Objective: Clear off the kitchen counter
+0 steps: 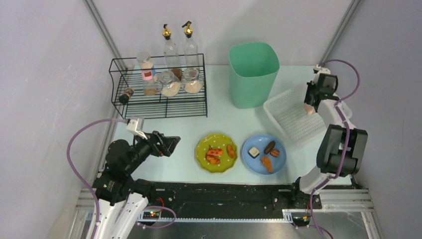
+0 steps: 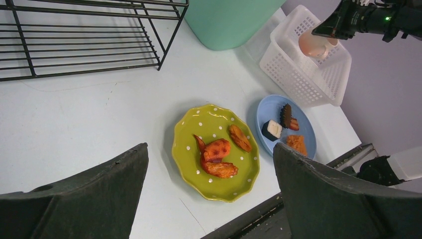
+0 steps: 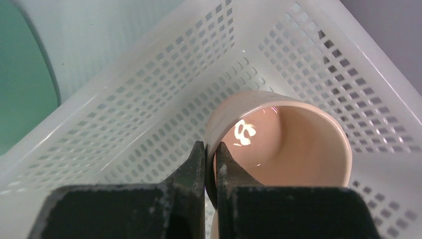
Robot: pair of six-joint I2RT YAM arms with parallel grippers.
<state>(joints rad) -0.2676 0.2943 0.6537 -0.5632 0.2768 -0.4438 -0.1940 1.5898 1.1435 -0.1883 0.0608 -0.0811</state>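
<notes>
I will lower the pink cup with my right gripper into the far end of the white plastic basket [image 1: 293, 117] next, then let go of the cup's rim [image 1: 309, 108].
The pale mint-green kitchen counter [image 1: 229, 119] carries a yellow-green dotted plate [image 1: 216, 153] with fried chicken pieces and a blue plate [image 1: 263, 154] with small snacks. My right gripper [image 3: 210, 155] is shut on the rim of a pink cup [image 3: 286, 142], one finger inside and one outside, holding it over the white plastic basket [image 3: 149, 114]. The top view shows the cup [image 1: 310, 108] at the basket's [image 1: 293, 117] far right side. My left gripper [image 1: 169, 145] is open and empty, left of the yellow-green plate [image 2: 215, 152], above the counter.
A black wire rack [image 1: 159, 89] with jars and bottles stands at the back left. A tall mint-green bin [image 1: 253, 73] stands at the back middle, beside the basket. Aluminium frame posts border the counter at the back corners.
</notes>
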